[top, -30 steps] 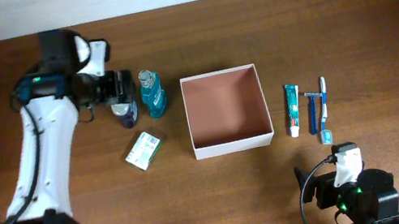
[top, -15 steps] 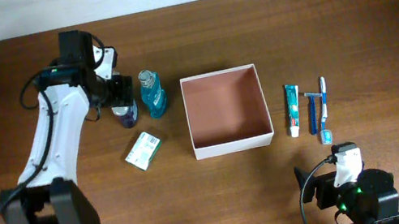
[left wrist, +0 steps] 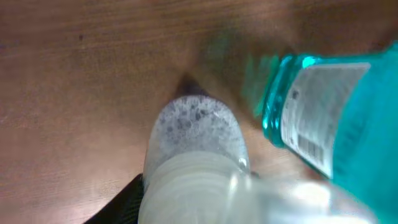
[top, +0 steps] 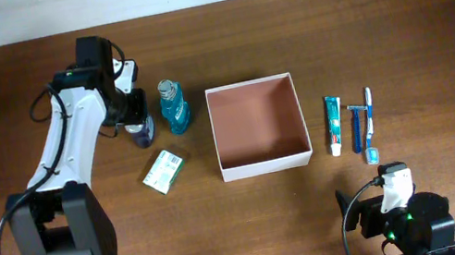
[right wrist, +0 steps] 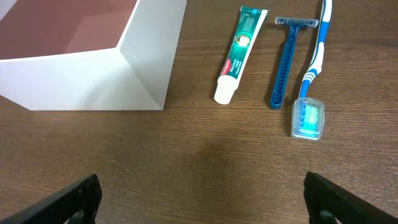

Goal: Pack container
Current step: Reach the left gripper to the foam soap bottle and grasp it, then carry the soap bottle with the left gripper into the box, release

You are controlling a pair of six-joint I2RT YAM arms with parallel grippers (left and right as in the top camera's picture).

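Note:
I should next lift the frosted bottle past the teal one with my left gripper, then lower it into the far corner of the container by the toothpaste point(top: 278, 96).
The container point(top: 265, 166), a square white-walled box with a reddish-brown inside, stands mid-table; its corner point(right wrist: 149, 68) shows in the right wrist view. My left gripper point(top: 135, 114) is down over a small bottle point(top: 143, 131) left of the container and is shut on it. In the left wrist view that frosted bottle point(left wrist: 196, 143) fills the space between the jaws, with one black finger point(left wrist: 121, 205) against its side. A teal mouthwash bottle point(top: 173, 107) stands right beside it point(left wrist: 329, 112). My right gripper point(right wrist: 214, 202) rests open near the front edge, holding nothing.
A green-and-white soap box point(top: 163, 172) lies in front of the bottles. Right of the container lie a toothpaste tube point(top: 334, 123), a blue razor point(top: 356, 126) and a toothbrush point(top: 369, 126). The teal bottle nearly touches the held one.
My left arm came down over the small bottle and its jaws went from wide open to closed on it. The right arm has not moved.

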